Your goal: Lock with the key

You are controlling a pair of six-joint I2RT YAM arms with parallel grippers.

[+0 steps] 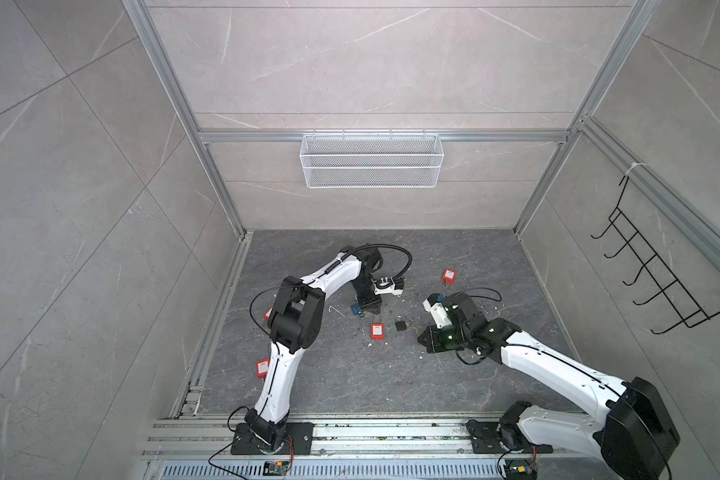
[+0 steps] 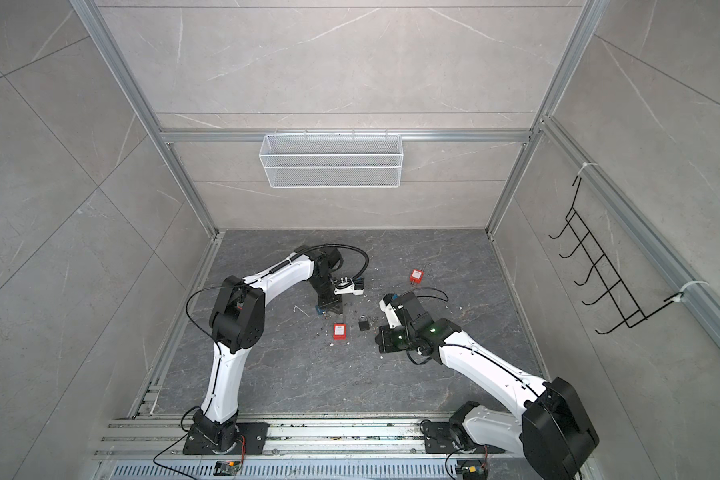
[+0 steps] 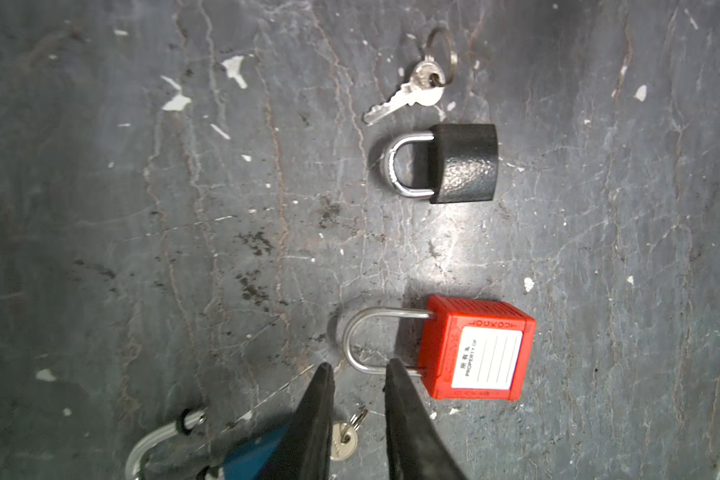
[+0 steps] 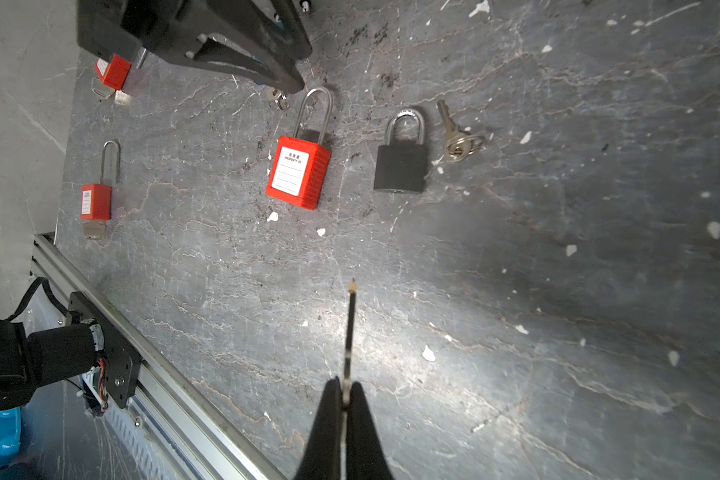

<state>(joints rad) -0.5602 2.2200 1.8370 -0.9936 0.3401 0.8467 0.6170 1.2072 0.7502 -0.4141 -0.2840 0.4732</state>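
Observation:
My right gripper moves across and down to the bare floor between the red and black padlocks next, since that gap leaves room to release the thin key.
My left gripper [image 3: 359, 365] is low over the floor, jaws apart and gripping nothing. Below it lies a blue padlock [image 3: 250, 457] with a silver shackle. A small key [image 3: 344, 440] on a ring shows between the fingers at the padlock's bottom end. A finger hides whether that key sits in the keyhole. In both top views this gripper [image 1: 366, 309] [image 2: 329, 309] covers most of the blue padlock [image 1: 355, 309]. My right gripper [image 4: 345, 384] [image 1: 420, 336] is shut on a thin key [image 4: 351, 324] seen edge-on, held above bare floor.
A black padlock [image 3: 462, 164] [image 1: 400, 324] lies with a ringed silver key [image 3: 412, 89] beside it. A red padlock [image 3: 474, 349] [image 1: 377, 331] lies just past my left fingertips. More red padlocks [image 1: 449, 275] [image 1: 262, 368] lie further out. A wire basket [image 1: 371, 160] hangs on the back wall.

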